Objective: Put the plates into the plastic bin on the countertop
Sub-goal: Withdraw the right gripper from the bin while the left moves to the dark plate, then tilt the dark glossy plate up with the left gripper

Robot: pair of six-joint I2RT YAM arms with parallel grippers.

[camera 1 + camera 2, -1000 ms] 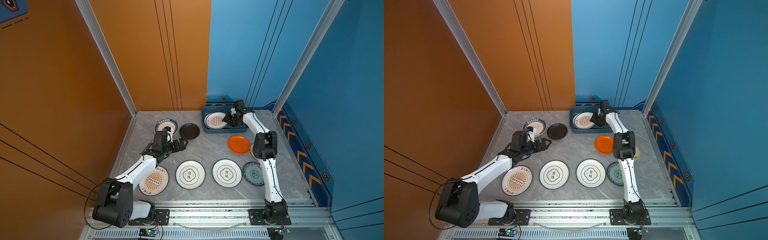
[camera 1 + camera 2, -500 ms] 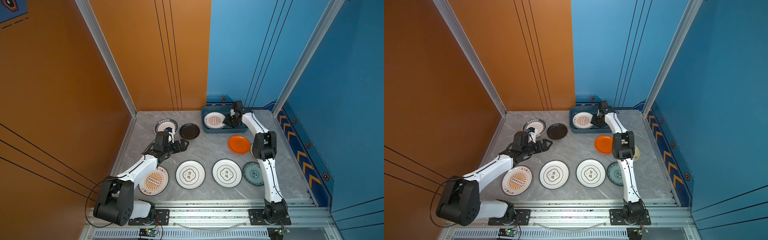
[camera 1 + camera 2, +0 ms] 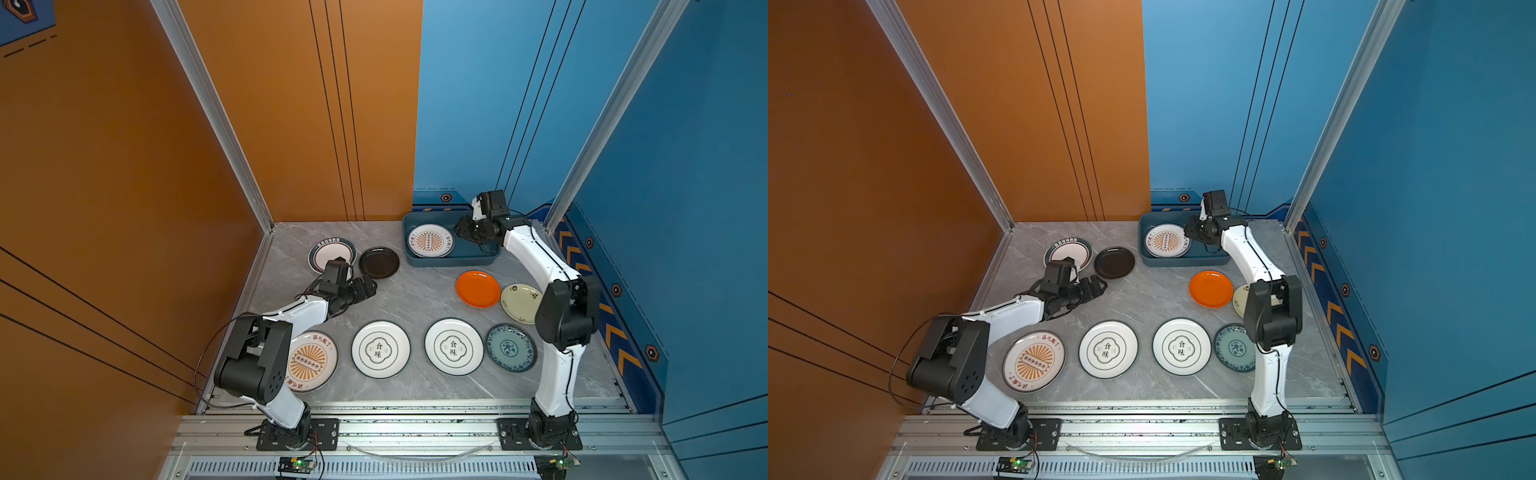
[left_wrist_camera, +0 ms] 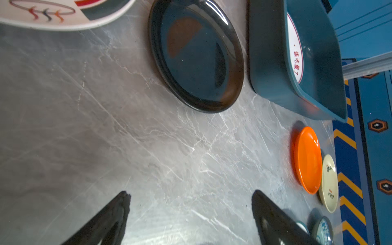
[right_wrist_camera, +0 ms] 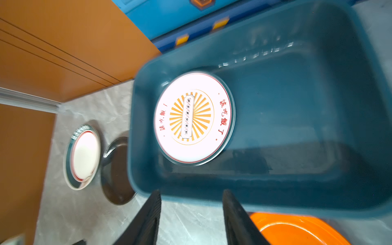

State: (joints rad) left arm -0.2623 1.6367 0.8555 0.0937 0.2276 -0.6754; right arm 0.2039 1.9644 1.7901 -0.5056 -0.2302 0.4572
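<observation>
My left gripper should next reach outward and lower its open fingers around the black plate's near rim to close on it.
The dark teal plastic bin stands at the back of the grey countertop. One sunburst plate lies flat in its left half. My right gripper hovers open over the bin beside that plate, holding nothing. My left gripper is open over bare countertop, just short of the black plate. A dark-rimmed white plate lies left of the black one.
Along the front lie a sunburst plate, two black-emblem plates and a teal floral plate. An orange plate and a cream plate lie in front of the bin, by the right arm.
My left gripper has edged forward toward the black plate. The right wrist has lifted well up over the bin. The sunburst plate in the bin has settled slightly to the left; no other plate has moved.
</observation>
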